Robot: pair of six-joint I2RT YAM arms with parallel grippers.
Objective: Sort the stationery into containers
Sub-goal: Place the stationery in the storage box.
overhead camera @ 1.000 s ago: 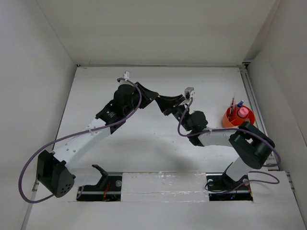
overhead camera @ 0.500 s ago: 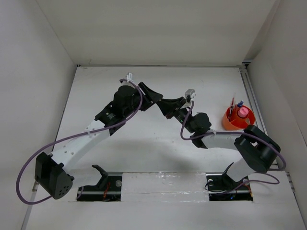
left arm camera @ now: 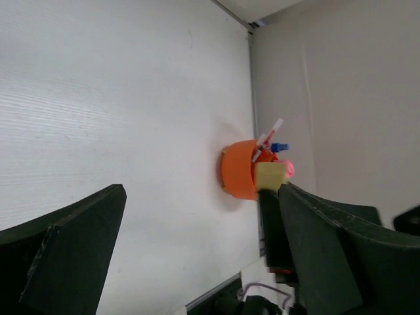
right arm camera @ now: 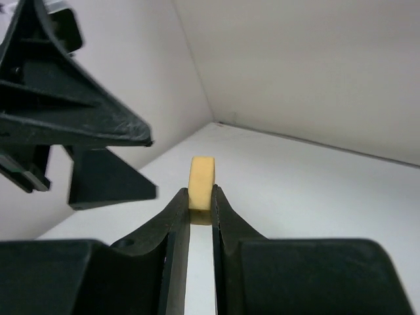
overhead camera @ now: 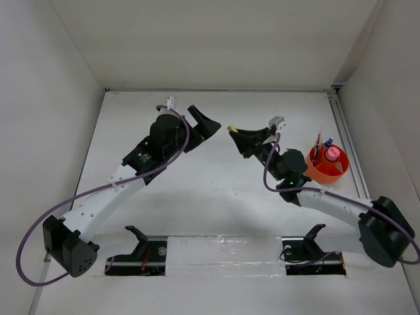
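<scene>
I should swing my right gripper to the right in the top view, to the cup's open near side. Then I should tip my fingers down and let go of the eraser (overhead camera: 231, 128) there.
A tan eraser cube (right arm camera: 201, 189) is pinched at the tips of my right gripper (right arm camera: 201, 198), which is shut on it above the middle of the table. From above, the eraser (overhead camera: 231, 128) shows at the right gripper (overhead camera: 236, 132). My left gripper (overhead camera: 207, 122) hangs open and empty just left of it, facing it. In the left wrist view its gripper (left arm camera: 200, 197) has wide jaws, and the eraser (left arm camera: 269, 176) sits in front of the orange cup (left arm camera: 237, 169). The cup (overhead camera: 323, 170) stands at the right. It holds a red pen (overhead camera: 318, 146), a pink-capped tube (overhead camera: 333, 154) and a blue-capped bottle (overhead camera: 328, 142).
A metal rail (overhead camera: 342, 134) runs along the table's right edge beside the cup. White walls close in the table on the left, back and right. The left gripper's dark fingers (right arm camera: 72, 118) loom close at the upper left of the right wrist view.
My left gripper has gone from shut to wide open and drawn back to the left. My right gripper has carried the eraser a little to the right, away from it.
</scene>
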